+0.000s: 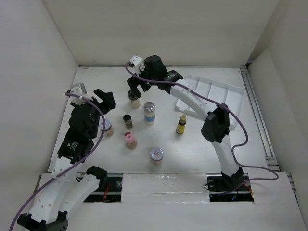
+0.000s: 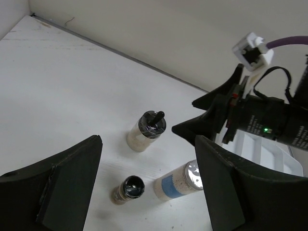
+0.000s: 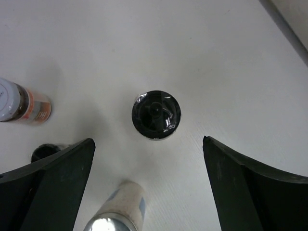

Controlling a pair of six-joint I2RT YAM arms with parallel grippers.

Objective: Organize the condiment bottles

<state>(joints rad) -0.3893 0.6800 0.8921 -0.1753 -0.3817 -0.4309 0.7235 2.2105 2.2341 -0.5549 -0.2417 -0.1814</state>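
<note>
The black cap [image 1: 133, 96] [image 3: 156, 115] is below the open fingers of my right gripper, so my right gripper will go down around it next and then close.
Seven condiment bottles stand on the white table. The black-capped pale jar [image 1: 134, 99] is at the back. Nearer are the silver-lidded blue-labelled jar [image 1: 149, 112], small dark jar [image 1: 128, 121], slim yellow bottle [image 1: 181, 124], pink-lidded jar [image 1: 130, 140], one jar with a red-marked lid and one with a plain white lid [image 1: 156, 154] [image 1: 108, 128]. My right gripper [image 1: 136, 86] is open, hovering over the black-capped jar [image 3: 156, 114], not touching it. My left gripper [image 1: 106, 101] is open and empty, left of the group. The left wrist view shows the black-capped jar [image 2: 147, 130], dark jar [image 2: 128, 188] and silver-lidded jar [image 2: 180, 181].
A white divided tray [image 1: 211, 90] lies at the back right, partly under the right arm, and its corner shows in the left wrist view [image 2: 269, 155]. White walls enclose the table on three sides. A metal rail [image 1: 257, 115] runs along the right edge.
</note>
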